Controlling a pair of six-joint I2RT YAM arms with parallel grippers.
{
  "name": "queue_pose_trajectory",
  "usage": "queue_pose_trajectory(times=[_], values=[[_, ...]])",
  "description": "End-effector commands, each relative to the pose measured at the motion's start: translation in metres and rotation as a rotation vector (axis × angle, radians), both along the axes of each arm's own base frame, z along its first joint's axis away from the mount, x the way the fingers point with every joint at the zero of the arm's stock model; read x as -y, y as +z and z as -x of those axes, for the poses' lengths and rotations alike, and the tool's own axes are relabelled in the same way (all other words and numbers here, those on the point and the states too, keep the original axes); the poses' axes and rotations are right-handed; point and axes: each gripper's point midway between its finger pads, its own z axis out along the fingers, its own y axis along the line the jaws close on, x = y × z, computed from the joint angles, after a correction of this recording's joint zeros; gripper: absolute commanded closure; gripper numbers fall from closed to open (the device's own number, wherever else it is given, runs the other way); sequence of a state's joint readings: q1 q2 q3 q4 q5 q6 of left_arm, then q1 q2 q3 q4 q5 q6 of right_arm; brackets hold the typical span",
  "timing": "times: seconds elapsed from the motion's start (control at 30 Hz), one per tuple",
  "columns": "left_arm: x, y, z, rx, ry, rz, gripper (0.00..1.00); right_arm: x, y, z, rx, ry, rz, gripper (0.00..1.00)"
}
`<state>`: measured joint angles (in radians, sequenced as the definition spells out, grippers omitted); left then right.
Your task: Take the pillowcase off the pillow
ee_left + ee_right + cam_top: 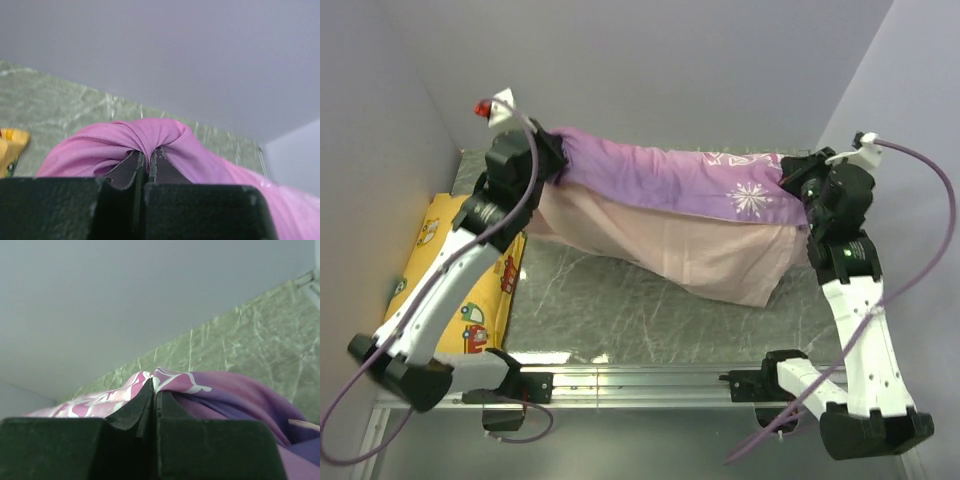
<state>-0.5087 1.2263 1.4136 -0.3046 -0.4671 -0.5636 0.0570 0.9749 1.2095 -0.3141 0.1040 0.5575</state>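
Observation:
The left gripper moves outward and down toward the tabletop's far edge next and releases its bunched end, since the pillowcase (670, 180) hangs stretched above the table.
The purple-pink pillowcase (670, 180) with white snowflakes hangs stretched between my two grippers above the table, its pale pink inner side (690, 245) drooping below. My left gripper (555, 160) is shut on its left end, where the fabric bunches between the fingers (147, 155). My right gripper (790, 180) is shut on its right end, pinching printed fabric (155, 385). The white pillow does not show in any view; I cannot tell whether it is under the hanging fabric.
A yellow cushion with cartoon vehicles (470, 270) lies at the table's left edge by the left arm. Grey walls close in at the back and both sides. A metal rail (640, 380) runs along the near edge.

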Motion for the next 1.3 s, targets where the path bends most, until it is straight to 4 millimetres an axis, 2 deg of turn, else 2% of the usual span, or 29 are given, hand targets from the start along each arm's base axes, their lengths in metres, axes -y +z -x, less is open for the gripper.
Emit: queue_pose_trajectory(times=[0.0,0.03,0.07,0.1,0.17,0.2,0.23,0.27,0.33,0.37,0.43,0.47,0.5,0.53,0.6,0.63,0.67,0.7,0.73,0.77,0.93,0.97,1.0,1.03,1.1,1.13,1.2,1.23,1.27], values=[[0.011,-0.039,-0.058,-0.104,0.021,-0.056,0.99,-0.026,-0.080,-0.046,-0.175,0.084,-0.056,1.00],[0.008,-0.040,-0.075,-0.117,0.001,-0.032,0.99,-0.024,-0.099,-0.055,-0.216,0.071,-0.059,1.00],[0.015,-0.077,-0.101,-0.202,-0.013,-0.027,1.00,-0.025,-0.116,-0.064,-0.251,0.062,-0.063,1.00],[0.013,-0.095,-0.114,-0.260,-0.023,-0.021,1.00,-0.025,-0.159,-0.083,-0.360,0.054,-0.074,1.00],[0.017,-0.121,-0.151,-0.330,-0.049,0.000,1.00,-0.031,-0.201,-0.100,-0.479,0.064,-0.083,1.00],[0.019,-0.130,-0.157,-0.360,-0.059,-0.007,1.00,-0.041,-0.242,-0.113,-0.580,0.098,-0.117,1.00],[0.026,-0.117,-0.167,-0.331,-0.082,-0.001,1.00,-0.044,-0.259,-0.119,-0.617,0.109,-0.129,1.00],[0.030,-0.129,-0.176,-0.348,-0.091,-0.011,1.00,-0.047,-0.297,-0.124,-0.692,0.113,-0.144,1.00],[0.032,-0.113,-0.184,-0.317,-0.098,-0.001,0.99,-0.057,-0.313,-0.136,-0.732,0.143,-0.195,1.00],[0.034,-0.113,-0.187,-0.312,-0.107,-0.006,0.98,-0.059,-0.338,-0.136,-0.789,0.146,-0.204,1.00],[0.031,-0.091,-0.192,-0.271,-0.103,0.001,0.98,-0.062,-0.337,-0.151,-0.788,0.157,-0.218,1.00],[0.035,-0.092,-0.195,-0.273,-0.125,0.001,0.95,-0.063,-0.351,-0.151,-0.826,0.158,-0.218,1.00],[0.036,-0.087,-0.196,-0.265,-0.139,-0.001,0.89,-0.063,-0.345,-0.162,-0.814,0.160,-0.216,1.00],[0.037,-0.076,-0.197,-0.239,-0.148,-0.003,0.66,-0.065,-0.347,-0.165,-0.825,0.166,-0.216,1.00],[0.040,-0.057,-0.192,-0.185,-0.174,-0.009,0.44,-0.066,-0.350,-0.171,-0.849,0.174,-0.209,1.00],[0.040,-0.061,-0.189,-0.188,-0.179,-0.012,0.28,-0.066,-0.351,-0.172,-0.856,0.175,-0.210,1.00],[0.039,-0.040,-0.178,-0.141,-0.190,-0.010,0.23,-0.066,-0.353,-0.169,-0.877,0.181,-0.215,1.00],[0.039,-0.027,-0.175,-0.101,-0.196,-0.007,0.21,-0.066,-0.350,-0.174,-0.878,0.189,-0.208,1.00],[0.043,-0.030,-0.168,-0.104,-0.203,-0.015,0.17,-0.067,-0.351,-0.174,-0.891,0.193,-0.204,1.00],[0.042,-0.011,-0.156,-0.065,-0.205,-0.032,0.16,-0.067,-0.351,-0.172,-0.907,0.193,-0.203,1.00],[0.070,0.001,-0.102,-0.043,-0.184,-0.137,0.13,-0.070,-0.339,-0.173,-0.875,0.216,-0.226,1.00],[0.071,0.012,-0.087,-0.021,-0.186,-0.145,0.13,-0.070,-0.342,-0.171,-0.891,0.216,-0.226,1.00],[0.083,0.011,-0.073,-0.022,-0.201,-0.149,0.13,-0.071,-0.339,-0.173,-0.890,0.220,-0.227,1.00],[0.087,-0.007,-0.065,-0.055,-0.206,-0.166,0.13,-0.071,-0.339,-0.173,-0.895,0.227,-0.230,1.00],[0.098,-0.012,-0.041,-0.056,-0.236,-0.146,0.12,-0.073,-0.341,-0.172,-0.909,0.232,-0.228,1.00],[0.103,-0.043,-0.036,-0.099,-0.253,-0.163,0.12,-0.072,-0.340,-0.171,-0.908,0.231,-0.225,1.00],[0.112,-0.064,-0.023,-0.107,-0.281,-0.143,0.11,-0.071,-0.337,-0.169,-0.900,0.230,-0.221,1.00],[0.119,-0.102,-0.015,-0.162,-0.315,-0.167,0.11,-0.072,-0.336,-0.168,-0.897,0.236,-0.219,1.00],[0.129,-0.103,-0.014,-0.132,-0.348,-0.131,0.11,-0.072,-0.335,-0.166,-0.893,0.241,-0.218,1.00]])
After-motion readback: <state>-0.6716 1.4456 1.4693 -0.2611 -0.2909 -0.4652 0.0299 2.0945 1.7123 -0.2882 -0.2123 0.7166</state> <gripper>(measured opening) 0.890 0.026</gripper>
